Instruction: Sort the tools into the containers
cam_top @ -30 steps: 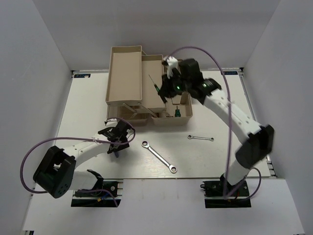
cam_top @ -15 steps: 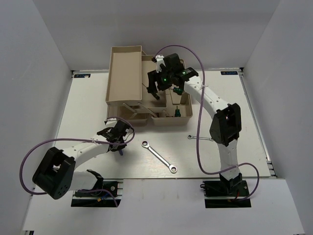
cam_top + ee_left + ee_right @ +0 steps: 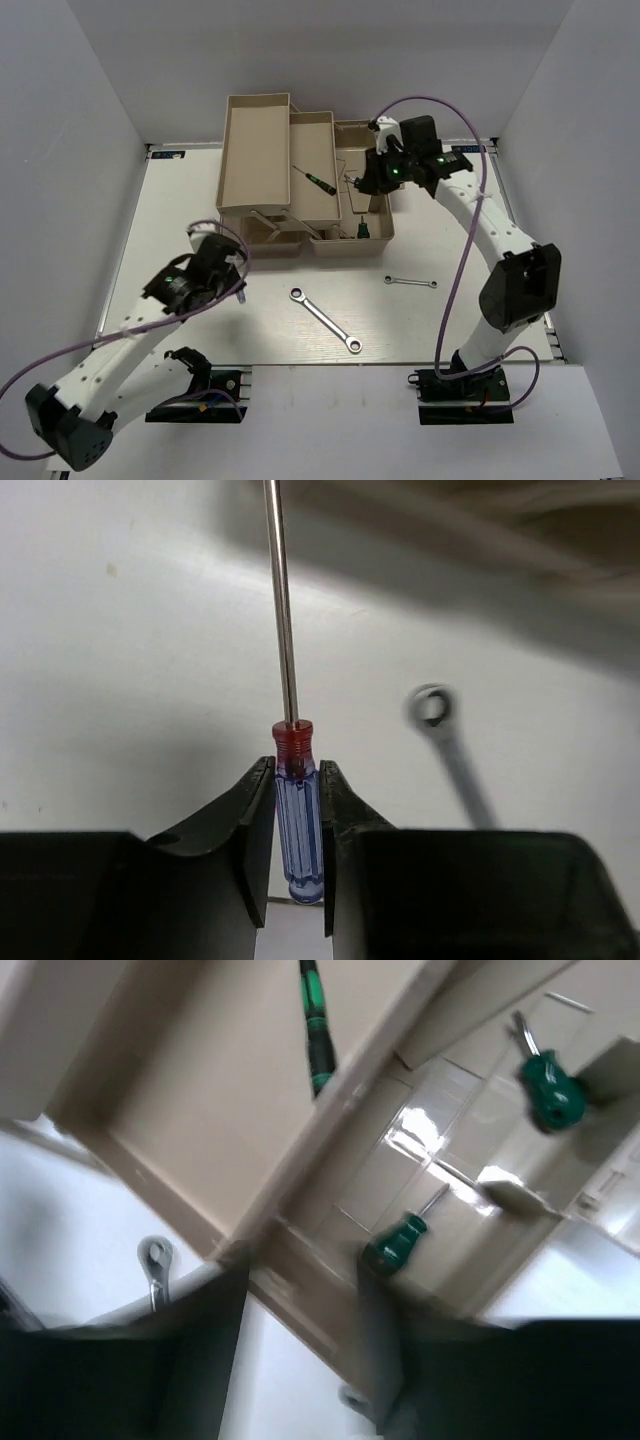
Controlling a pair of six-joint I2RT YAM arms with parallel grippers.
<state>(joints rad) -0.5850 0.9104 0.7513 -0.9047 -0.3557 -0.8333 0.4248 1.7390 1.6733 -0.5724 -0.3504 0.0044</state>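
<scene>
My left gripper should go up first and then move away from my base, past the empty tray, to get over the middle beige tray.
My left gripper (image 3: pixel 297 770) is shut on the blue-and-red screwdriver (image 3: pixel 298 820), its shaft pointing away over the table; from above, that gripper (image 3: pixel 235 270) hangs left of the long wrench (image 3: pixel 325 320). The short wrench (image 3: pixel 410 282) lies to the right. A slim green screwdriver (image 3: pixel 318 180) lies in the middle beige tray (image 3: pixel 320 135). My right gripper (image 3: pixel 365 182) hovers over the toolbox (image 3: pixel 385 232); in its wrist view the jaws (image 3: pixel 300 1290) stand apart, blurred, with nothing between them. Two stubby green screwdrivers (image 3: pixel 395 1243) (image 3: pixel 548 1090) lie in the toolbox compartments.
A second beige tray (image 3: pixel 255 150) stands at the left of the stack, with nothing in it. Part of the folding frame (image 3: pixel 270 232) juts out in front of the trays. White walls close in the table on three sides.
The right gripper let the slim green screwdriver drop into the middle tray and moved right over the toolbox. The left gripper shut on the blue-and-red screwdriver and lifted it off the table.
</scene>
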